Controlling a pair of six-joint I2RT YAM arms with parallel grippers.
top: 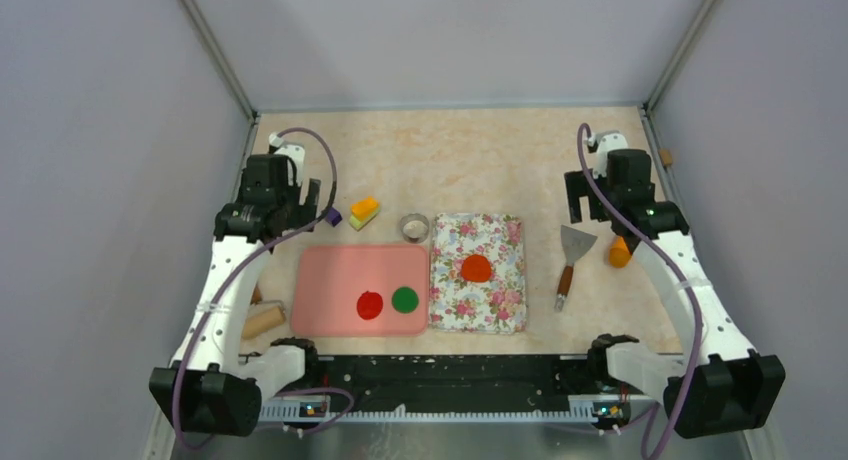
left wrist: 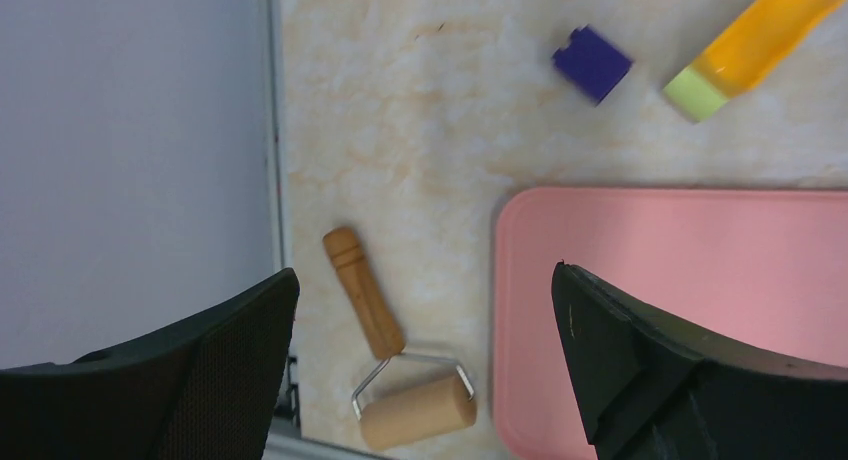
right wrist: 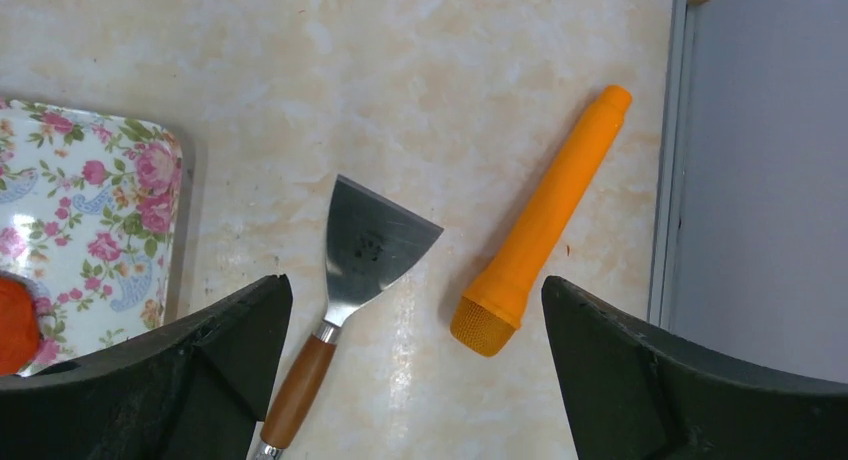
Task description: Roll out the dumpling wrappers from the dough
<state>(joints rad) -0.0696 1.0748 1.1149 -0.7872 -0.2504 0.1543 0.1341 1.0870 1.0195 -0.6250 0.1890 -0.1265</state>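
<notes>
My left gripper will move back and down next, onto the roller's handle near the wire, because that is below my gripper and to its left in the top view.
The dough (top: 476,268) is a flattish round orange-red blob on the floral mat (top: 500,305); its edge shows at the left of the right wrist view (right wrist: 14,325). Two dumpling wrappers, a red disc (top: 369,305) and a green disc (top: 404,299), lie on the pink board (top: 330,270). A wooden roller (left wrist: 400,385) lies left of the board, also seen from above (top: 262,320). My left gripper (top: 305,202) is open and empty, hovering above the roller and the board's left edge (left wrist: 422,275). My right gripper (top: 590,210) is open and empty above the scraper and orange stick (right wrist: 415,280).
A metal ring cutter (top: 414,226), a yellow-orange tool (top: 364,213) and a purple block (top: 333,218) lie behind the board. A scraper (top: 571,265) and an orange carrot-shaped stick (top: 620,251) lie right of the mat. Walls close in both sides.
</notes>
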